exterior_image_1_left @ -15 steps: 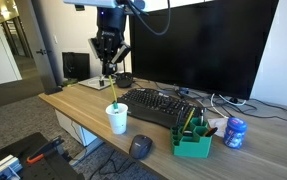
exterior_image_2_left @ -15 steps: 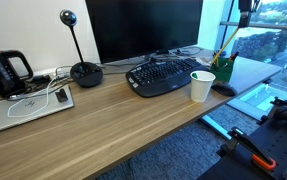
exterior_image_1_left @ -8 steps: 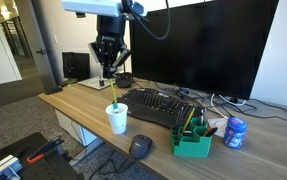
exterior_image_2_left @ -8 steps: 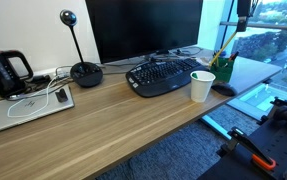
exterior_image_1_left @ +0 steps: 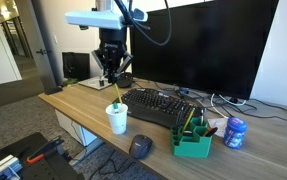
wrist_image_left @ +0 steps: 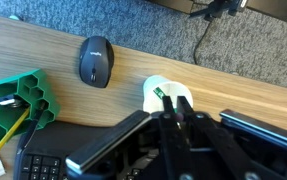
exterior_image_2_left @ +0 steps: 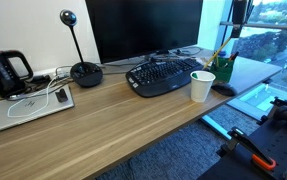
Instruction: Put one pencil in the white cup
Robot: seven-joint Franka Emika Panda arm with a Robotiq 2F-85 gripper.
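The pencil's lower end points inside the white cup's opening (exterior_image_1_left: 116, 107) (wrist_image_left: 165, 92), which is below my gripper, so my gripper will next stay over it and open its fingers to let the pencil go.
The white cup (exterior_image_1_left: 117, 119) stands near the desk's front edge, left of the keyboard; it also shows in an exterior view (exterior_image_2_left: 202, 86) and in the wrist view (wrist_image_left: 159, 91). My gripper (exterior_image_1_left: 112, 76) hangs straight above the cup, shut on a yellow-green pencil (exterior_image_1_left: 114, 94) that points down with its lower end at the cup's mouth. In the wrist view my fingers (wrist_image_left: 176, 106) are close together over the cup's rim, with the yellow-green pencil (wrist_image_left: 157, 95) showing at the cup's mouth. More pencils stand in a green desk organiser (exterior_image_1_left: 193, 140).
A black keyboard (exterior_image_1_left: 159, 106) lies right of the cup and a black mouse (wrist_image_left: 96, 61) in front of it. A blue-and-white round container (exterior_image_1_left: 235, 132) stands beside the organiser. A big monitor (exterior_image_1_left: 208, 45) is behind. A conference camera (exterior_image_2_left: 84, 70) and kettle (exterior_image_2_left: 5, 72) stand farther along the desk.
My arm has come down a little with the pencil, bringing its lower end closer into the cup. The cup and the other things have not moved.
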